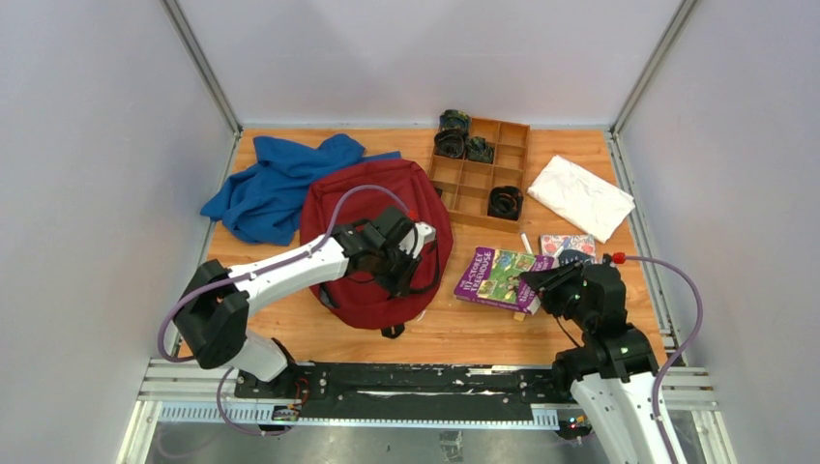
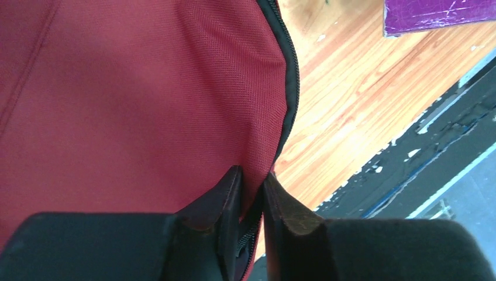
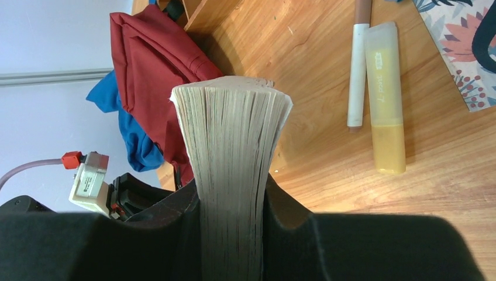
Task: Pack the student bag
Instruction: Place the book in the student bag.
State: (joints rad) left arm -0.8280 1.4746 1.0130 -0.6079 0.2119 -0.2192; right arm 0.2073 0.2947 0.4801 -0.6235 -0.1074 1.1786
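Note:
The right gripper carries the book into the bag's zippered side (image 1: 440, 259) (image 3: 178, 140) next and releases it, since that side lies to the gripper's left in the top view.
The dark red student bag (image 1: 372, 227) lies flat at the table's middle left. My left gripper (image 1: 406, 266) is over its right side, shut on the bag's zippered edge; the left wrist view shows red fabric (image 2: 146, 99) and black zipper (image 2: 288, 88) pinched between the fingers (image 2: 225, 199). A purple-covered book (image 1: 498, 277) is held in the air right of the bag. My right gripper (image 1: 537, 285) is shut on the book's page edge (image 3: 231, 164), one finger on each cover. The bag also shows in the right wrist view (image 3: 158, 58).
A blue cloth garment (image 1: 276, 188) lies behind the bag at the left. A wooden compartment tray (image 1: 479, 174) with dark rolled items stands at the back. A white cloth (image 1: 580, 196), a floral notebook (image 1: 566, 246), a white marker (image 3: 357, 64) and a yellow highlighter (image 3: 386, 99) lie at the right.

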